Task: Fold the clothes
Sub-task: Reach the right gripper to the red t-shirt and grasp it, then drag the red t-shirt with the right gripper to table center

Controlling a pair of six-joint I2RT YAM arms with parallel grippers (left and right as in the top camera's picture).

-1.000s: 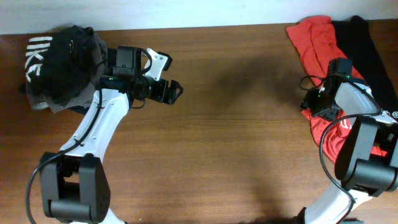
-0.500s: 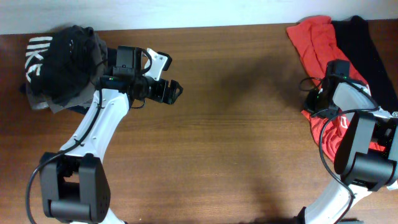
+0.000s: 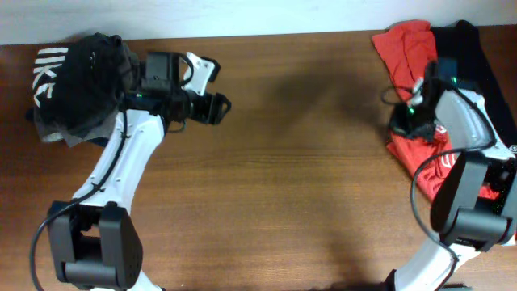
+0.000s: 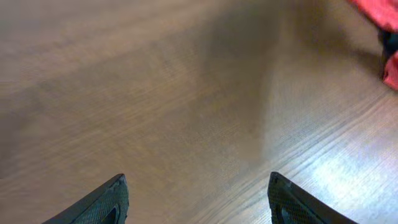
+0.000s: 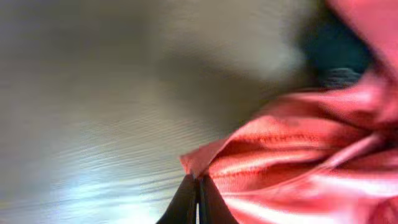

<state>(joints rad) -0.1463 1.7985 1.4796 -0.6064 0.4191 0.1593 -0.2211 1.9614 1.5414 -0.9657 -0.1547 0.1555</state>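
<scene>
I need to drag the hem in my right gripper to the left in the overhead view next and let it go, because the open wood there has room to spread the crumpled shirt.
The clothes, a crumpled red-orange T-shirt (image 3: 406, 44), lie at the table's right end, running from the back edge down under my right arm. My right gripper (image 3: 401, 126) is at the shirt's left edge. In the right wrist view its fingers (image 5: 198, 182) are pressed together on a corner of the red fabric (image 5: 292, 162), which lifts off the wood. My left gripper (image 3: 215, 106) hovers over bare wood at the back left, open with nothing between its fingers (image 4: 198, 190). A bit of the red shirt (image 4: 380, 14) shows far off in the left wrist view.
A black garment (image 3: 478, 61) lies beside the red shirt at the far right edge. A heap of dark clothes (image 3: 81, 81) with white lettering sits at the back left corner, just behind my left arm. Brown wooden tabletop (image 3: 291, 178) spans the middle.
My right gripper has shut on the shirt's edge and drawn it slightly toward the back. My left gripper has shifted a little toward the back and its jaws have narrowed somewhat.
</scene>
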